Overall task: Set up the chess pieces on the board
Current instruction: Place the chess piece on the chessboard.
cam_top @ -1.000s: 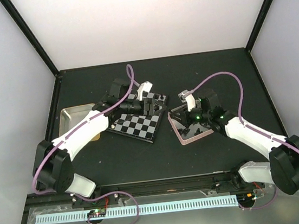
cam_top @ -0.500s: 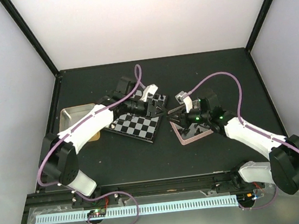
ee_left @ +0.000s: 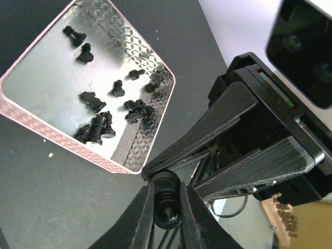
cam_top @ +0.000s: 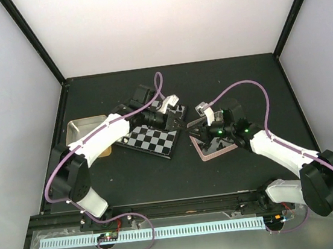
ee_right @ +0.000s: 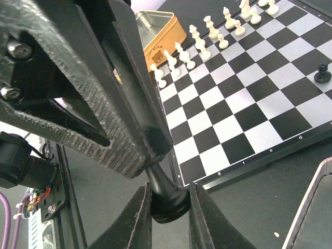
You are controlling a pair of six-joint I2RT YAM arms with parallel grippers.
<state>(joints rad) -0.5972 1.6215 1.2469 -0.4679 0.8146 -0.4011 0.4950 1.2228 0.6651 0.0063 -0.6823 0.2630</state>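
My left gripper moves down toward the left in the top view and releases next. The dark square along the board's tin-side edge lies below it that way.
Between the board (cam_top: 155,140) and the pink-rimmed tin (cam_top: 217,149), my two grippers meet on one black chess piece (ee_right: 167,196). My right gripper (ee_right: 168,201) is shut on its round base. My left gripper (ee_left: 167,203) is shut on its ribbed upper part (ee_left: 166,199). In the top view the left gripper (cam_top: 181,121) and the right gripper (cam_top: 192,127) touch tip to tip just off the board's right edge. Several black pieces (ee_left: 97,124) lie loose in the tin (ee_left: 46,78). Pale pieces (ee_right: 182,54) stand in rows on the board (ee_right: 249,106), and one black pawn (ee_right: 322,74) stands apart.
A gold-rimmed tin (cam_top: 83,130) lies left of the board, under the left arm; the right wrist view shows it as the tin with the bear print (ee_right: 155,25) behind the pale pieces. Black frame posts edge the dark table.
My left gripper has swung right from over the board to the right gripper and closed on the top of the piece held there. The right gripper shifted slightly left and kept its grip.
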